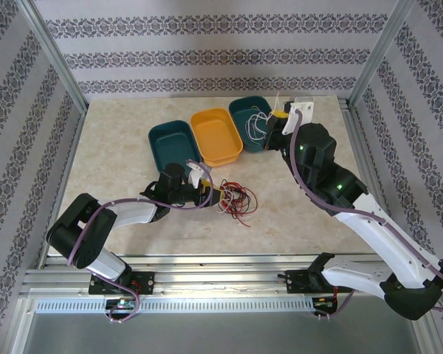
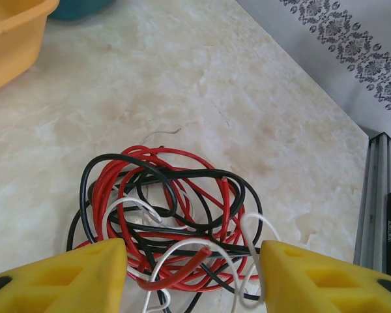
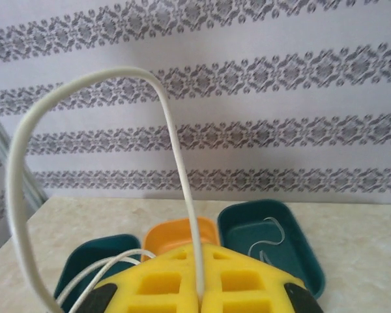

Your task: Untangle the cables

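Note:
The white cable goes down into the teal tray for release next, as my right gripper tips downward from level and lowers, since another white wire already lies there.
The cables [image 1: 236,199] lie as one small tangle of red, black and white wires [image 2: 169,208] on the table's middle. My left gripper [image 1: 218,195] is down at the tangle's left side. It stands open [image 2: 192,277], its yellow fingers [image 2: 65,280] straddling the near loops. A red wire end and a white loop lie in the gap. My right gripper [image 1: 279,118] hovers over the right teal tray [image 1: 245,109], shut [image 3: 199,290] on a white cable [image 3: 26,150] that arches up and back down. Another white wire [image 3: 268,238] lies in that tray [image 3: 313,261].
Three trays stand in a row at the back: a teal one [image 1: 168,140], an orange one [image 1: 215,136] and the right teal one. Patterned walls and metal frame posts [image 1: 55,59] enclose the table. An aluminium rail [image 2: 378,202] runs along the table's near edge.

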Robot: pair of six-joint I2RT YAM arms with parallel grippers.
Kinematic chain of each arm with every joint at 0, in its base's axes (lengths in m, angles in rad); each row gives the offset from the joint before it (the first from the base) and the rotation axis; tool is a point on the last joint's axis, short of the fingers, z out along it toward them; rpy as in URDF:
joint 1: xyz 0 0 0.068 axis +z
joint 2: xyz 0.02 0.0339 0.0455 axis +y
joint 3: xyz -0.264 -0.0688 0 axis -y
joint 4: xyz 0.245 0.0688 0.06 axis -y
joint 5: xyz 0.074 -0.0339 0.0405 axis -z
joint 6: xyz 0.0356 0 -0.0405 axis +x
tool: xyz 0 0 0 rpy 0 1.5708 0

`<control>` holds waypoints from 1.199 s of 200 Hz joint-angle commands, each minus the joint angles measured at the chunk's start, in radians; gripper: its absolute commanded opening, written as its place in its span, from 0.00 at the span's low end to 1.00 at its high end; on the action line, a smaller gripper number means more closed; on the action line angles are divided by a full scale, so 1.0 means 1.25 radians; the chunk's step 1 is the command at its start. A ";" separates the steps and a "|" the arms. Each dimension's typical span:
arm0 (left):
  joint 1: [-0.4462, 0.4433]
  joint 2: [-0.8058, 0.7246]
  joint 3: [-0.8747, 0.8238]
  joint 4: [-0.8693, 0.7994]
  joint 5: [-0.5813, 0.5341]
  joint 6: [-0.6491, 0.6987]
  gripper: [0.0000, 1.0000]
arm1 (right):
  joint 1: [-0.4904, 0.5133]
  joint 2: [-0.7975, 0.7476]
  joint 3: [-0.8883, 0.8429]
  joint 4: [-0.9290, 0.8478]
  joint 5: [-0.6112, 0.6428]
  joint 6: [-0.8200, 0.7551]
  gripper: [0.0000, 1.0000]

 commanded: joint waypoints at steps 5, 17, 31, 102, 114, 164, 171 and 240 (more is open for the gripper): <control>-0.008 -0.035 -0.010 0.013 -0.018 -0.006 0.56 | -0.028 0.096 0.105 -0.155 0.043 -0.013 0.00; -0.008 -0.043 -0.010 0.013 -0.022 -0.008 0.56 | -0.046 0.144 0.151 -0.197 0.034 -0.004 0.00; -0.008 -0.056 -0.014 0.008 -0.029 -0.009 0.59 | -0.076 0.201 0.200 -0.239 -0.006 0.010 0.00; -0.008 -0.131 -0.040 -0.029 -0.069 -0.008 0.69 | -0.247 0.551 0.470 -0.416 -0.172 0.061 0.00; -0.008 -0.138 -0.041 -0.038 -0.073 -0.006 0.71 | -0.266 0.610 0.521 -0.440 -0.181 0.064 0.00; -0.008 -0.161 -0.046 -0.056 -0.084 -0.005 0.78 | -0.308 0.843 0.714 -0.533 -0.188 0.070 0.00; -0.008 -0.164 -0.049 -0.059 -0.088 -0.004 0.80 | -0.309 0.865 0.728 -0.537 -0.184 0.068 0.00; -0.008 -0.175 -0.052 -0.075 -0.110 -0.007 0.99 | -0.327 0.970 0.760 -0.578 -0.158 0.070 0.07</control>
